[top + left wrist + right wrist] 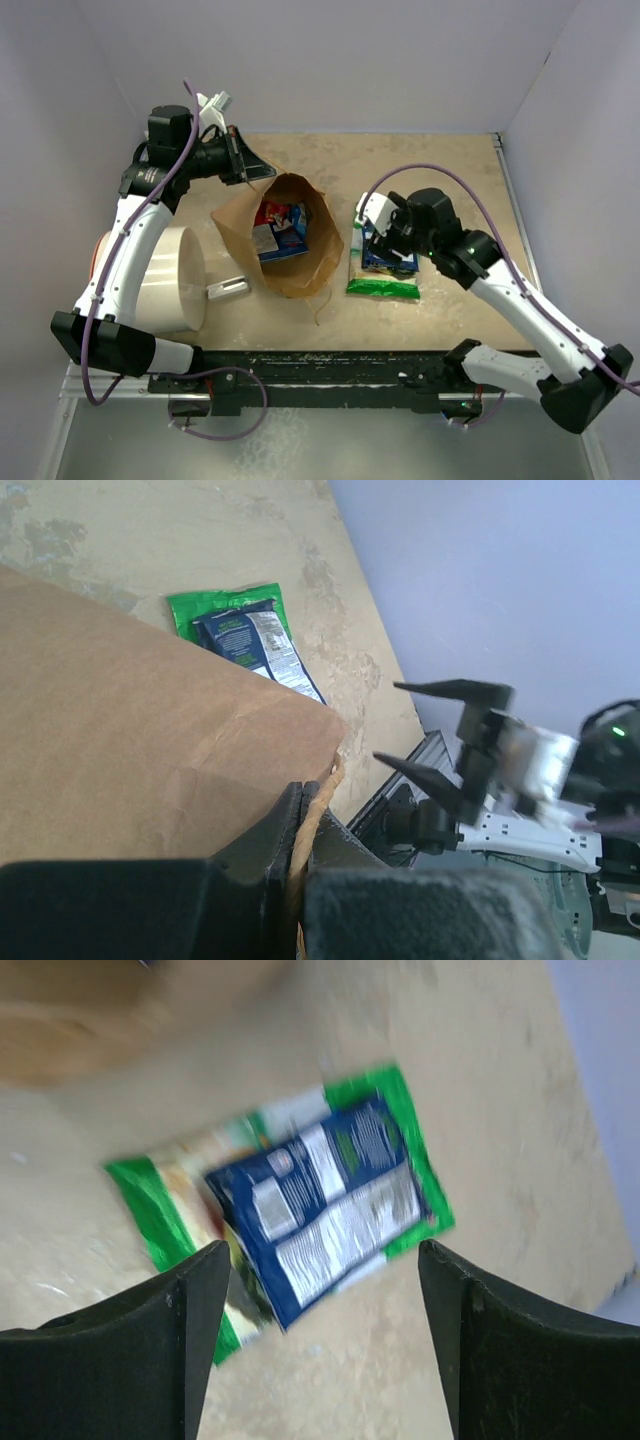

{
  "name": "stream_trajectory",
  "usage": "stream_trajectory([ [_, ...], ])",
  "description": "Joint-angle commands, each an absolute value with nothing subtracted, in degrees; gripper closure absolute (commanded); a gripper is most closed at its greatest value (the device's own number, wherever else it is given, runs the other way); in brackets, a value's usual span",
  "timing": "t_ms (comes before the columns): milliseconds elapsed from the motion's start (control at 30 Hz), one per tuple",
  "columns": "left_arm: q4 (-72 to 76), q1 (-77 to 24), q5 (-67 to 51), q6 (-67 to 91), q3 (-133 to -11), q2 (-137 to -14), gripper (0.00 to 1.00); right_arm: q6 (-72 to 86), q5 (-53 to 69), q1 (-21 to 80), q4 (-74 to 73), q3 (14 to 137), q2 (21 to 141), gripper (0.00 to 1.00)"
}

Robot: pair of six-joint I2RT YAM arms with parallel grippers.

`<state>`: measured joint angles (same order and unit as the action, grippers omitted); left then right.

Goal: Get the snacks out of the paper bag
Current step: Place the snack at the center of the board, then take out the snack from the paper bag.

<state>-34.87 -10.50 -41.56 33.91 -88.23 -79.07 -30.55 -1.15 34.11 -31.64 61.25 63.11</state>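
The snack shows in the bag's opening, so my right gripper will next go left in the top view and down onto the blue snack (286, 243).
The brown paper bag (300, 265) lies in the middle of the table with its mouth facing up. Red and blue snacks (282, 228) show inside it. My left gripper (243, 160) is at the bag's far rim, shut on its twisted paper handle (312, 820). Right of the bag, a blue packet (320, 1200) lies on top of a larger green packet (160, 1210) on the table. My right gripper (325, 1260) hovers just above them, open with nothing between its fingers.
A large white cylinder (165, 280) lies at the left by my left arm. A small white-grey bar (228, 288) sits between it and the bag. The table's back and right sides meet pale walls.
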Motion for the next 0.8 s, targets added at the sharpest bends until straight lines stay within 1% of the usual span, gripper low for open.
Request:
stream_trajectory([
  [0,-32.83,-9.93,-42.04,34.79,-88.13,-77.29,1.00,-35.55,12.20,42.51,-24.94,64.32,58.68,0.22],
  [100,-33.00,-9.93,-42.55,34.47,-88.48,-77.67,1.00,-37.46,13.10,49.53,-18.74,64.39,60.91,0.23],
  [267,-32.87,-9.93,-43.20,34.02,-88.60,-77.87,1.00,-38.70,9.90,57.98,-5.29,64.07,70.03,0.25],
  [433,-32.95,-9.93,-43.87,33.88,-88.24,-77.64,1.00,-38.38,1.57,59.14,8.04,63.40,82.70,0.27],
  [567,-33.19,-10.01,-44.53,33.52,-87.66,-77.38,1.00,-38.29,1.23,59.02,14.21,63.12,88.85,0.27],
  [767,-33.44,-10.00,-44.39,33.42,-87.17,-76.73,1.00,-38.89,0.02,58.80,14.54,65.70,97.26,0.27],
])
